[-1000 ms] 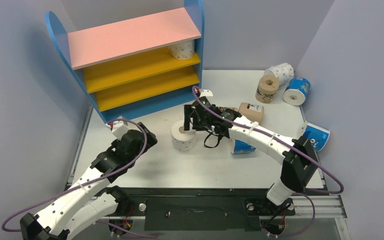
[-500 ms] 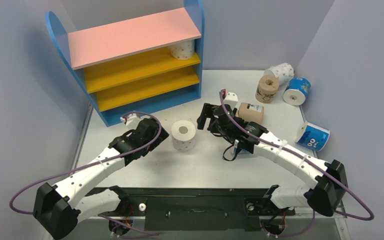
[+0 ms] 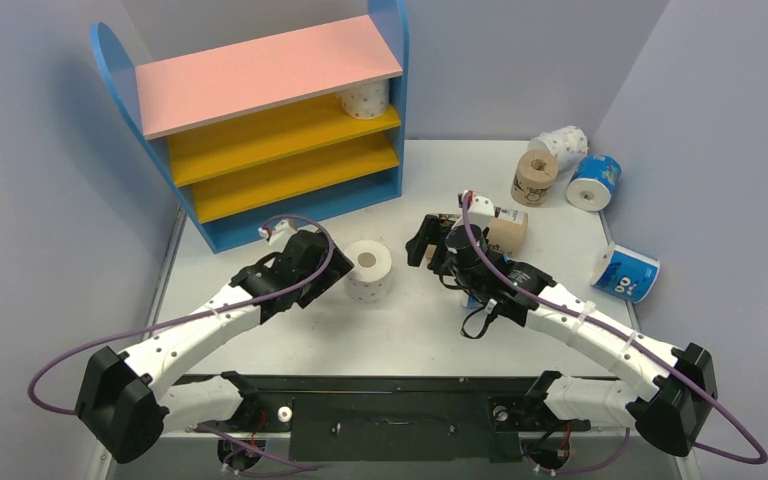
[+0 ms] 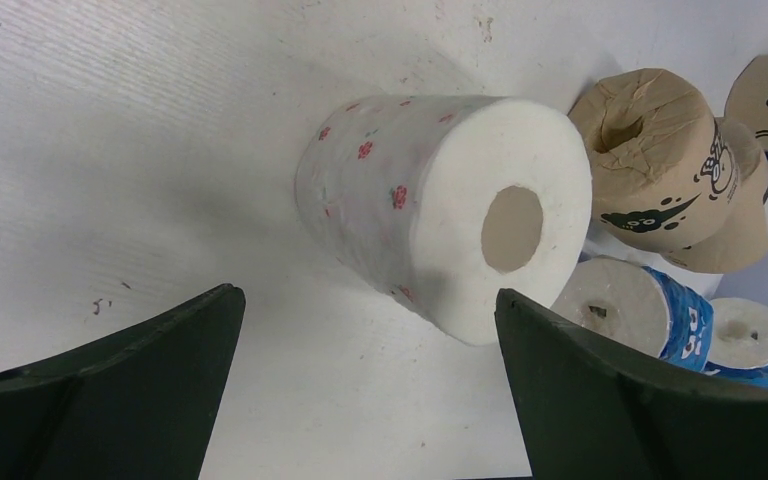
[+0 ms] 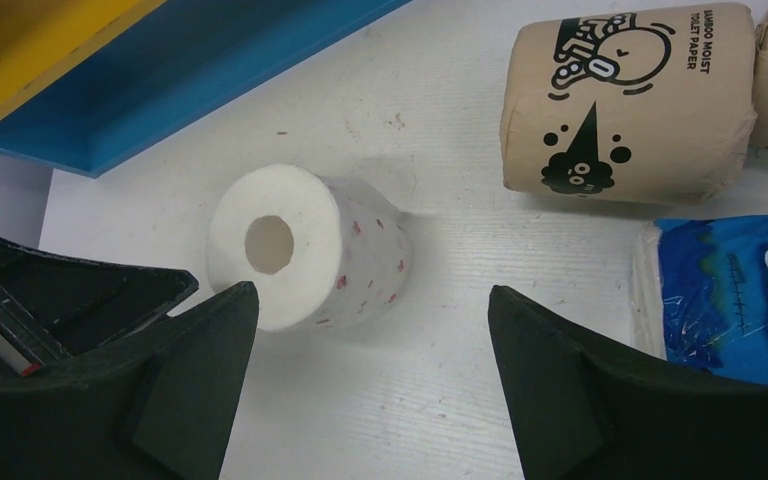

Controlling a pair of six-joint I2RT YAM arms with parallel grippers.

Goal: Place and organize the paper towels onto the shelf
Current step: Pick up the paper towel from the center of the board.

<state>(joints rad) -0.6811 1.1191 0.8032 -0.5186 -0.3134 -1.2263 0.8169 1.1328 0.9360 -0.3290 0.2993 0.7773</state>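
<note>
My left gripper moves down and over toward the dotted roll beyond its fingertips next, one finger into the roll's core hole, one outside the roll's side [image 3: 354, 264] [image 4: 456, 231].
One white paper towel roll with small red dots [image 3: 368, 268] stands on end on the table in front of the shelf [image 3: 260, 80]. My left gripper [image 3: 333, 274] is open just left of it, and the roll [image 4: 440, 210] lies a little ahead of the fingertips, not between them. To the roll's right, a short gap away, my right gripper [image 3: 420, 245] is open and empty, facing the roll [image 5: 305, 245]. Another dotted roll [image 3: 365, 98] sits at the right end of the upper yellow board.
A tan printed roll [image 3: 505, 225] lies just behind my right wrist, with a blue roll [image 5: 730, 300] beside it under the arm. Tan [image 3: 534, 175], dotted [image 3: 565, 145] and blue [image 3: 594, 180] rolls cluster at the back right. One more blue roll [image 3: 625, 272] lies by the right wall.
My right gripper has drawn back to the right, away from the dotted roll. My left arm has reached forward and right, up to the roll's left side. The roll stayed put.
</note>
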